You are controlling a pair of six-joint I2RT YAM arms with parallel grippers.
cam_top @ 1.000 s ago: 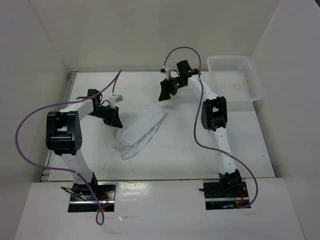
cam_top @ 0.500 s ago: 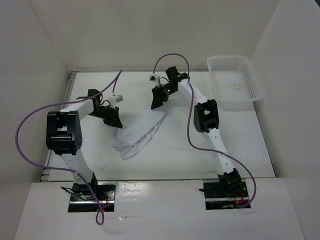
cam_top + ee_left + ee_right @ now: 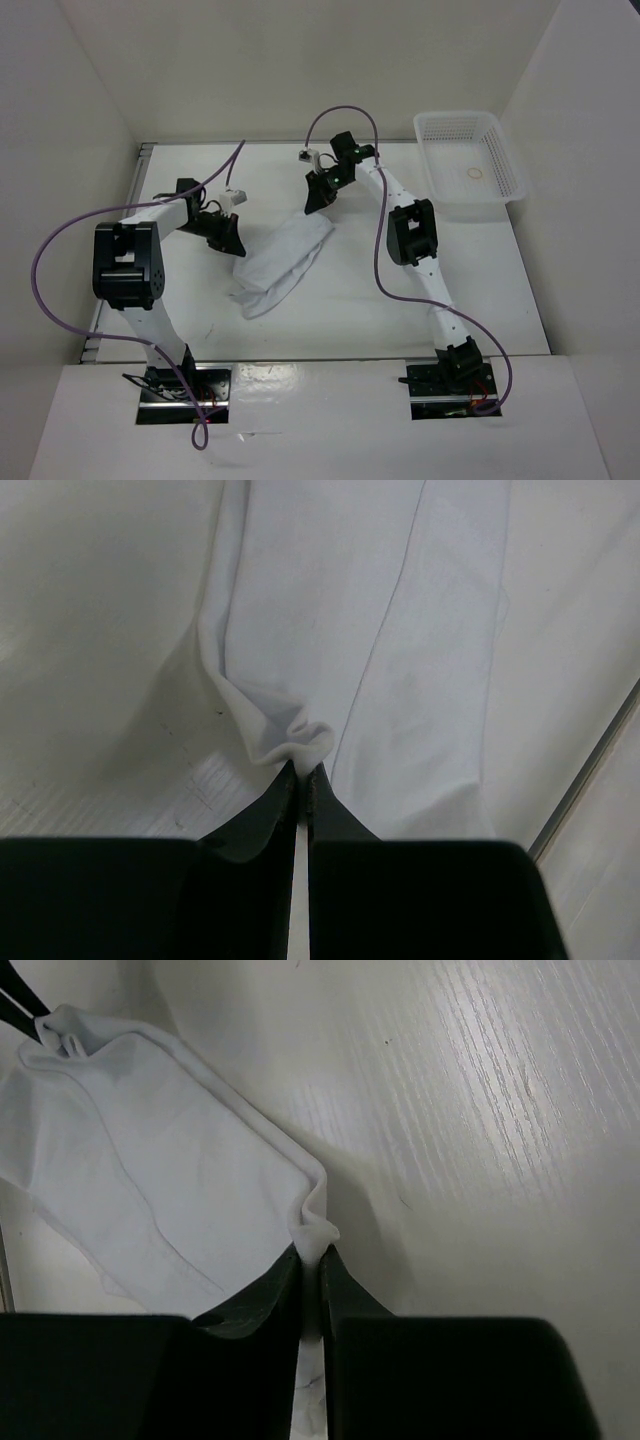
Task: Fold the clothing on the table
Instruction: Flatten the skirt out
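Note:
Next, my left gripper lifts, carries the garment's corner outward, then lowers partway and releases it above the bare tabletop beyond, as the garment lies as a diagonal piece of cloth.
The garment point(image 3: 280, 258) is a thin white one lying in a long diagonal strip on the table point(image 3: 350, 310). My left gripper point(image 3: 232, 246) is shut on the garment's left corner, a small bunch of cloth pinched at its fingertips point(image 3: 303, 768). My right gripper point(image 3: 312, 208) is shut on the far upper corner, a fold of cloth squeezed between its jaws point(image 3: 312, 1252). In the right wrist view the garment point(image 3: 160, 1170) spreads away to the left, with the left gripper's black tips point(image 3: 22, 1005) at its far corner.
A white plastic mesh basket point(image 3: 468, 165) stands at the back right of the table. White walls close in the table on three sides. Purple cables loop over both arms.
The right arm came down a short way to the garment's far corner, and its jaws closed on the cloth. The left gripper has kept its hold and not moved.

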